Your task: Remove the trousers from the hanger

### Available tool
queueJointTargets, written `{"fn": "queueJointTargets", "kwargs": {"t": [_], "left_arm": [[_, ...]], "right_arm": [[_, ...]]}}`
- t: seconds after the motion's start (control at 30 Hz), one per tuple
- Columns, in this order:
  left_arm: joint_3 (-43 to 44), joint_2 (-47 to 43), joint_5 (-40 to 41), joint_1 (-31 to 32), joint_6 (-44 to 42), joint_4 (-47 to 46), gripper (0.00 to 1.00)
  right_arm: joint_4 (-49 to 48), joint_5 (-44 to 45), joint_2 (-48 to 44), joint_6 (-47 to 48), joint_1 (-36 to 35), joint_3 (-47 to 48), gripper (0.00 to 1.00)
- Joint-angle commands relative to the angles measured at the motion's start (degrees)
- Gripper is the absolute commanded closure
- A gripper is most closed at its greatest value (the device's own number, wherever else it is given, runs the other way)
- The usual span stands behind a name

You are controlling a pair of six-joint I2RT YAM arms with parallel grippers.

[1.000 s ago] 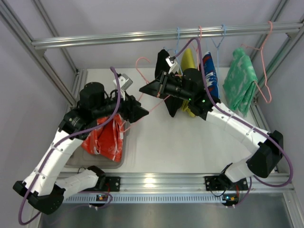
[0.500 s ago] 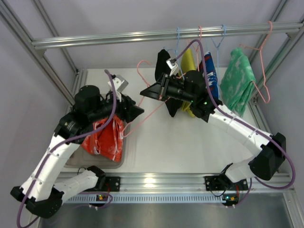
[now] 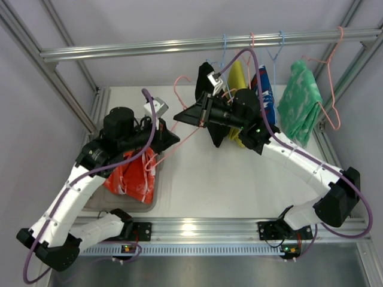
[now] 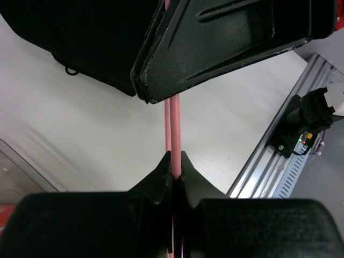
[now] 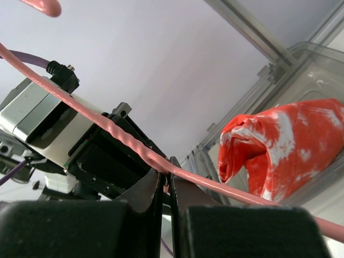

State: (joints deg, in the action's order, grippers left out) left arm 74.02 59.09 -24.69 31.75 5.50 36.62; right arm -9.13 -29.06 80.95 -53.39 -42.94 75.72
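Observation:
The trousers already lie in the tray [image 3: 153, 202]. The left gripper next carries the hanger outward to the bar's empty part [image 3: 145, 49], hooks it there and releases the hanger's wire.
The pale pink wire hanger [image 3: 187, 133] hangs in the air between my two arms, its hook [image 3: 178, 81] pointing to the back. My left gripper [image 3: 174, 138] is shut on the hanger's wire [image 4: 175, 126], which runs straight up out of the closed jaws. My right gripper [image 3: 179, 114] is shut on the wire [image 5: 121, 137] near the twisted neck. The red-orange trousers [image 3: 134, 177] with white blotches lie bunched in a clear tray [image 3: 153, 202] under my left arm. The right wrist view shows the trousers [image 5: 279, 145] behind the wire. I cannot tell whether they touch the hanger.
On the rail [image 3: 149, 47] at the back hang a black garment [image 3: 205, 76], a yellow one [image 3: 237, 78], a blue patterned one [image 3: 264, 92] and a green-and-white one [image 3: 301, 107]. Light blue hangers [image 3: 277, 51] hang there too. Frame posts stand at the left and right.
My left gripper was open around the hanger wire and has shut on it. The left arm shifted slightly. The right gripper keeps its grip near the hanger's neck.

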Motion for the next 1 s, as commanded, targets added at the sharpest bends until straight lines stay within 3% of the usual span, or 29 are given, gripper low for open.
{"fn": "queueJointTargets", "kwargs": {"t": [0.0, 0.03, 0.13, 0.17, 0.2, 0.23, 0.57, 0.73, 0.93, 0.97], "left_arm": [[-1.42, -5.47, 2.44, -0.19, 1.71, -3.31, 1.0], [-1.86, -7.13, 3.32, -0.19, 2.49, -3.05, 1.0], [-2.12, -9.43, 6.93, -0.81, 3.2, 0.71, 1.0], [-2.3, -9.95, 7.28, -1.42, 3.2, 1.78, 1.0], [-2.47, -10.66, 7.81, -2.64, 3.12, 2.74, 1.0], [-2.56, -11.01, 9.2, -3.09, 2.94, 4.75, 1.0], [-0.37, -12.86, 19.48, -5.99, 2.58, 10.49, 1.0], [6.04, -6.81, 24.07, -7.4, 7.77, 9.44, 1.0], [10.79, -1.35, 24.07, -7.31, 6.81, 4.26, 1.0], [12.01, 0.48, 27.29, -7.31, 6.89, 4.07, 1.0]], "right_arm": [[-4.5, -1.18, -0.97, 0.04, -0.66, 2.23, 0.98], [-4.41, -1.09, -1.05, 0.04, -0.66, 2.41, 0.96], [-3.97, -1.44, -1.14, 0.91, -0.66, 3.37, 0.58], [-3.62, -1.7, -1.14, 2.05, -0.57, 3.73, 0.34], [-2.23, -1.7, -1.23, 2.84, -0.39, 4.77, 0.24], [-1.69, -1.88, -1.58, 3.63, -0.22, 5.22, 0.01], [4.81, -1.62, -6.67, 14.34, 2.16, 8.04, 0.01], [8.85, -0.21, -10.97, 21.56, 2.24, 9.44, 0.0], [14.92, 1.54, -14.58, 26.92, 2.68, 11.73, 0.0], [16.32, 2.16, -15.02, 27.71, 2.86, 11.9, 0.01]]}}
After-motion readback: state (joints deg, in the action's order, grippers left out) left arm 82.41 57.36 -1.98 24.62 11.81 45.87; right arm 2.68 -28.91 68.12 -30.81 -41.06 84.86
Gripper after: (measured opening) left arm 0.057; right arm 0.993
